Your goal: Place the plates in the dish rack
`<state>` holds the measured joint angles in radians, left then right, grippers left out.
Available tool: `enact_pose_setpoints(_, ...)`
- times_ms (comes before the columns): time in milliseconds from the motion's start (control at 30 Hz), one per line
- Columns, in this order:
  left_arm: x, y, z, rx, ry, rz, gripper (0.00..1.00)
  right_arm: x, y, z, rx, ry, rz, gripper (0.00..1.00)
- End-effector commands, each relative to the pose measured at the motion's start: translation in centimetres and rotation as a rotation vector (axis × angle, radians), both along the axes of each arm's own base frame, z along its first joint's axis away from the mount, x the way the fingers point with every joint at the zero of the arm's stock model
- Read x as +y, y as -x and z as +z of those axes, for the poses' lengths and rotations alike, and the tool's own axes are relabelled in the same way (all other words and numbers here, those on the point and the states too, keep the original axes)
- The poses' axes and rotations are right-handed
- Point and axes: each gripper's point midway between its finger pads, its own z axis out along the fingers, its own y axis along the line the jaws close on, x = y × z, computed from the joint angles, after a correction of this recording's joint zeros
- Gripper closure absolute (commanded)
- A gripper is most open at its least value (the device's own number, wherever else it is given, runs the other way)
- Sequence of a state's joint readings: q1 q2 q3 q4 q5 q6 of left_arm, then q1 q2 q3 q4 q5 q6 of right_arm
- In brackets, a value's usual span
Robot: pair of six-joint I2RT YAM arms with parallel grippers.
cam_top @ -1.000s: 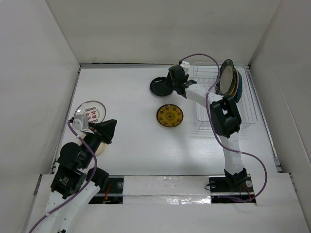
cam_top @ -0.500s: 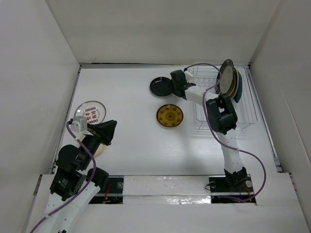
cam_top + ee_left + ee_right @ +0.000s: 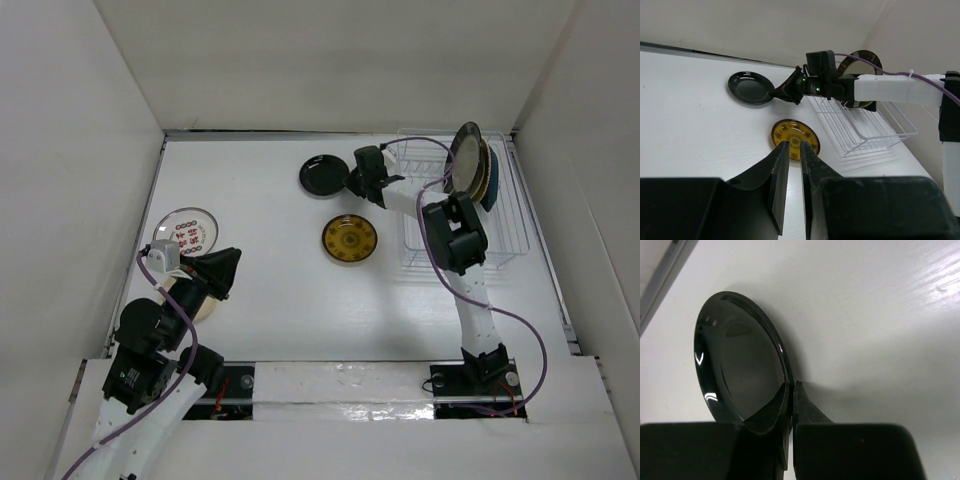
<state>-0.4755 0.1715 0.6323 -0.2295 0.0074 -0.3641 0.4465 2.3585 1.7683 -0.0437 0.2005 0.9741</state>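
The wires beside the standing plates are empty. My right gripper needs to lift the plate to the rack (image 3: 500, 235) next, tilt it upright, lower it there and then let go of it.
A glossy black plate (image 3: 322, 175) (image 3: 740, 365) (image 3: 750, 87) lies at the back middle of the table. My right gripper (image 3: 352, 181) (image 3: 792, 386) (image 3: 784, 93) is shut on its right rim, one finger inside the plate and one outside. The white wire dish rack (image 3: 500, 235) (image 3: 875, 135) stands at the back right with several plates (image 3: 470, 160) upright at its far end. A yellow-patterned plate (image 3: 349, 239) (image 3: 790, 131) lies flat left of the rack. My left gripper (image 3: 225, 268) (image 3: 792, 145) hovers at the near left, its fingers a narrow gap apart with nothing between them.
A white plate with red marks (image 3: 187, 230) lies at the left of the table. A cream plate (image 3: 208, 303) shows partly under my left arm. White walls (image 3: 80, 200) close in the table on three sides.
My right gripper has closed onto the black plate's rim, and the plate has shifted slightly to the left. The left arm has not moved.
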Motion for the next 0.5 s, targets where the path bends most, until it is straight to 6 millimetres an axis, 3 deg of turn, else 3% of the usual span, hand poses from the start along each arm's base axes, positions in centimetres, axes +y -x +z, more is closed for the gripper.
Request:
enact_pose_setpoints(0, 0.0, 0.5, 1.8, -0.065, 0.018, -0.014, 0.88, 1.2, -0.1, 4.0, -0.107, -0.033, 0.020, 1.00)
enact_pose_setpoints(67, 0.0, 0.4, 1.9, -0.065, 0.018, -0.012, 0.88, 2.1, 0.0, 6.2, -0.168, -0.047, 0.040, 1.00)
enact_pose_setpoints(100, 0.0, 0.4, 1.8, -0.065, 0.018, -0.012, 0.88, 3.0, 0.3, 8.8, -0.238, -0.065, 0.064, 1.00)
enact_pose_setpoints(200, 0.0, 0.4, 1.8, -0.065, 0.018, -0.012, 0.88, 4.0, 1.1, 13.0, -0.339, -0.052, 0.098, 1.00)
enact_pose_setpoints(233, 0.0, 0.5, 1.9, -0.066, 0.019, -0.012, 0.88, 3.4, 1.3, 15.9, -0.389, -0.045, 0.085, 1.00)
enact_pose_setpoints(267, 0.0, 0.5, 1.9, -0.068, 0.019, -0.014, 0.88, 3.6, 1.7, 17.4, -0.417, -0.033, 0.091, 1.00)
enact_pose_setpoints(333, 0.0, 0.6, 2.0, -0.073, 0.022, -0.015, 0.87, 2.5, 2.3, 19.5, -0.455, 0.030, 0.098, 1.00)
enact_pose_setpoints(367, 0.0, 0.7, 2.1, -0.077, 0.022, -0.017, 0.87, 1.7, 3.1, 22.5, -0.500, 0.040, 0.087, 1.00)
enact_pose_setpoints(433, 0.1, 0.8, 2.3, -0.084, 0.027, -0.017, 0.87, -1.7, 3.4, 23.4, -0.504, 0.160, 0.065, 1.00)
enact_pose_setpoints(467, 0.2, 1.0, 2.3, -0.090, 0.030, -0.018, 0.88, -4.1, 4.1, 25.9, -0.530, 0.200, 0.008, 1.00)
